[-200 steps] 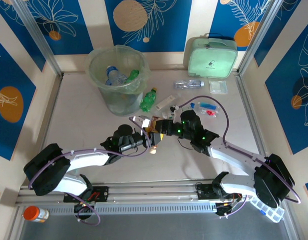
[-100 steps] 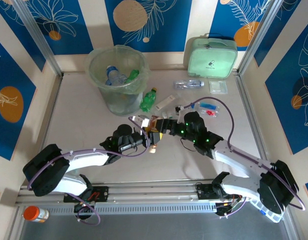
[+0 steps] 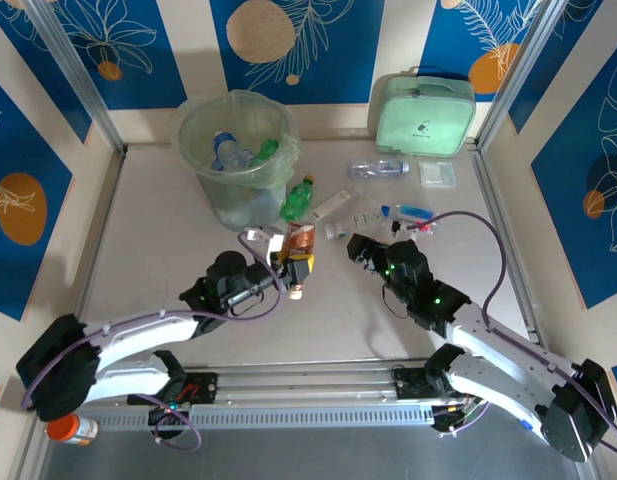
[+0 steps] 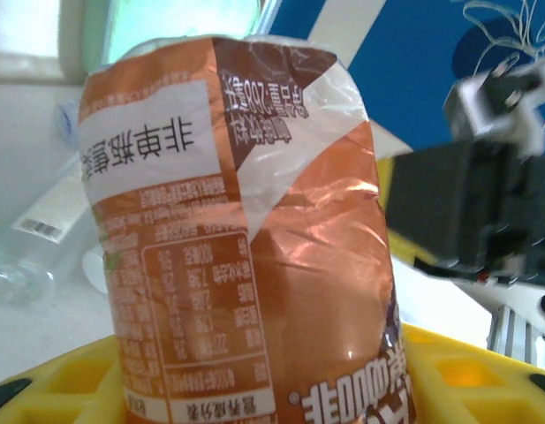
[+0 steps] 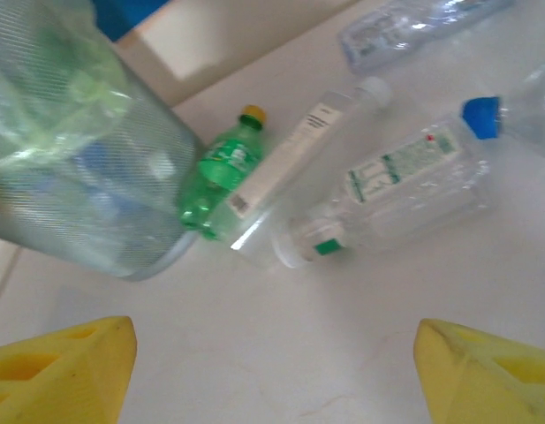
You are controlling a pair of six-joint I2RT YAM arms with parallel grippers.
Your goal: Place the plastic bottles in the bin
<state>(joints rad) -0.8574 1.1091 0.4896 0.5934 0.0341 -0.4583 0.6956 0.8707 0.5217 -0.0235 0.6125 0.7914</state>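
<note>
Next, the left gripper rises, carries the bottle outward over the bin's opening [image 3: 240, 138] and releases it, because the bin's side stands between it and the other bottles inside.
My left gripper [image 3: 296, 262] is shut on a bottle with an orange-brown label [image 3: 301, 240], held above the table in front of the bin [image 3: 235, 150]. Close up, that bottle [image 4: 246, 230] stands between the yellow fingers [image 4: 51, 389]. The bin is a round bucket lined with a pale green bag, with several bottles inside. My right gripper [image 3: 360, 250] is open and empty, its yellow fingertips [image 5: 488, 371] spread wide over bare table. A green bottle with a yellow cap [image 5: 219, 172] lies against the bin's wall [image 5: 69, 150]. Clear bottles [image 5: 387, 190] lie beyond it.
A clear bottle with a white label [image 3: 333, 206] lies beside the green bottle [image 3: 298, 198]. Another clear bottle [image 3: 378, 168] and a mint-green zipped case [image 3: 425, 110] are at the back right. An orange-capped jar [image 3: 70, 428] sits off the table at the near left.
My right gripper has opened, let go of the orange-labelled bottle and drawn back to the right. My left gripper keeps the bottle and has shifted slightly left.
</note>
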